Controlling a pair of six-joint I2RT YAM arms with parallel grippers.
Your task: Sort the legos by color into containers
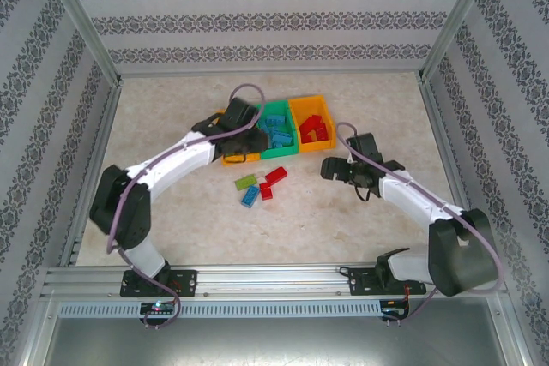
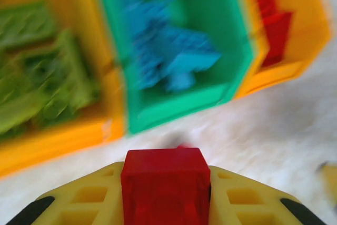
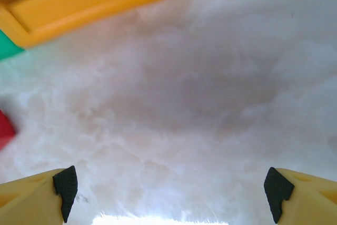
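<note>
I need to swing my left gripper outward across the green container [image 2: 174, 109] and release my lego there, as red legos lie in the orange container beyond the green one.
My left gripper [image 2: 166, 175] is shut on a red lego [image 2: 166, 193], held above the table just in front of the containers. In the top view this gripper [image 1: 247, 143] hangs over the left orange container [image 1: 230, 159]. That container [image 2: 63, 135] holds green legos [image 2: 42, 77]. The green container [image 2: 174, 109] holds blue legos [image 2: 168, 51], and the right orange container [image 2: 279, 72] holds red legos [image 2: 274, 25]. Loose legos lie in front of the row: a green one [image 1: 247, 182], a red one [image 1: 276, 175], a blue one [image 1: 250, 196] and a small red one [image 1: 266, 193]. My right gripper [image 1: 330, 167] stands open over bare table [image 3: 171, 193].
The right wrist view catches a corner of the right orange container [image 3: 79, 3], a bit of the green container [image 3: 8, 48] and a red lego [image 3: 4, 130] at the left edge. Patterned walls and metal posts [image 1: 81, 32] enclose the table.
</note>
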